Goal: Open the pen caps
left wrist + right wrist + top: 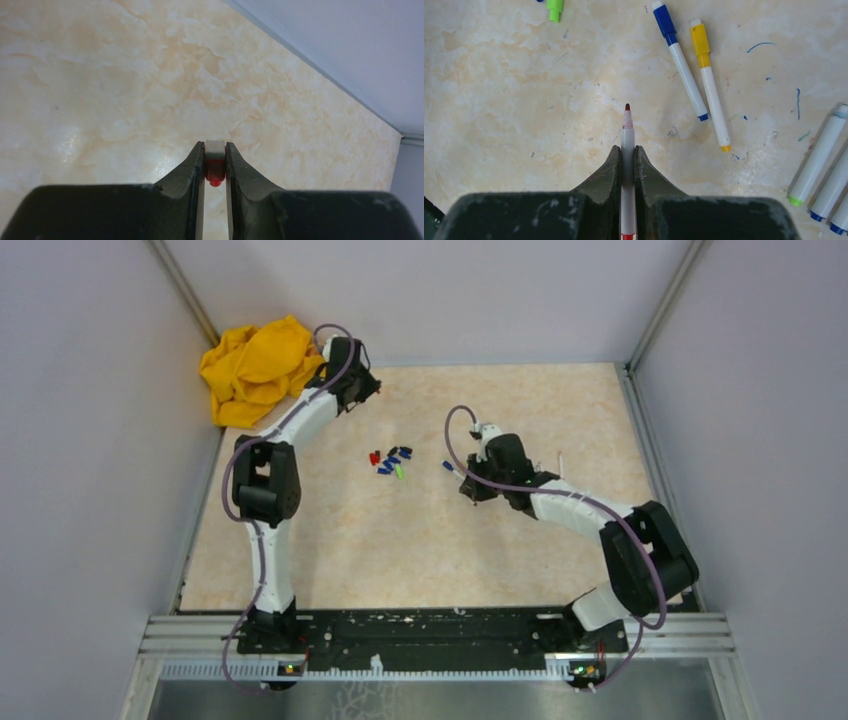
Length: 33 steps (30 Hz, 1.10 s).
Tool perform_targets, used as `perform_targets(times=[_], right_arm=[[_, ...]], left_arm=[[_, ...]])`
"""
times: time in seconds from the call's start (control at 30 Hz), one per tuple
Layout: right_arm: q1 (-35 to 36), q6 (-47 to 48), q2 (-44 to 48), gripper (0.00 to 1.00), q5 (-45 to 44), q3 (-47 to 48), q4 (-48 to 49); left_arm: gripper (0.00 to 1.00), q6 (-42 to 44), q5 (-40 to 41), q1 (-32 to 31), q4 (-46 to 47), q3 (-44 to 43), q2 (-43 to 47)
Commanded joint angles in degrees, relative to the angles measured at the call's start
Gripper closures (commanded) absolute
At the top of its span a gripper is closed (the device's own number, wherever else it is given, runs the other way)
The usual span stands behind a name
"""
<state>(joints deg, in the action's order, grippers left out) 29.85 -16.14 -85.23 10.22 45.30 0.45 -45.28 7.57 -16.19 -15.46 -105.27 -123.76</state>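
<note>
My left gripper is to carry the red cap back beside the blue cap at the heap's near edge next, because the loose pen caps lie together there.
My left gripper (376,392) (215,146) is over the far side of the table, left of centre, shut on a red pen cap (215,170) with a pale end. My right gripper (470,492) (627,149) is shut on the white barrel of an uncapped red pen (627,131), whose red tip points away over the table. Several loose pen caps (392,462) in blue, red and green lie in a small heap between the arms. A green cap (555,7) shows at the top of the right wrist view. Two pens lie capped: one blue (679,55), one yellow (709,80).
A crumpled yellow cloth (258,368) lies in the far left corner by the left arm. More white pen barrels (821,160) lie at the right of the right wrist view. Grey walls (90,440) close in the table on three sides. Ink marks (759,46) stain the surface.
</note>
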Motion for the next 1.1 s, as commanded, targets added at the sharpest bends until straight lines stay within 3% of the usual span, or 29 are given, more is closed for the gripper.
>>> perform_targets(times=[0.0,0.13,0.3,0.73,1.07], right_arm=[[-0.1,1.2,4.8,1.00,-4.9,4.6,-3.1],[-2.0,1.5,4.3,1.00,-9.8,7.5,-6.4],[-3.6,1.6,1.1,1.00,-15.4,9.3,-8.8],[-5.6,2.4,-6.4,1.00,-21.9,11.4,-10.2],[-6.2,2.8,-10.9,0.97,-23.9,12.4,-10.5]], left_arm=[[1.00,3.4,3.4,-4.3,-0.9,3.4,4.2],[1.00,4.5,7.6,-7.5,2.2,19.9,13.2],[1.00,3.2,10.3,-10.5,3.0,32.1,18.1],[0.91,0.0,15.9,-12.0,2.1,40.3,21.6],[0.64,-1.4,16.0,-11.8,2.4,41.3,20.9]])
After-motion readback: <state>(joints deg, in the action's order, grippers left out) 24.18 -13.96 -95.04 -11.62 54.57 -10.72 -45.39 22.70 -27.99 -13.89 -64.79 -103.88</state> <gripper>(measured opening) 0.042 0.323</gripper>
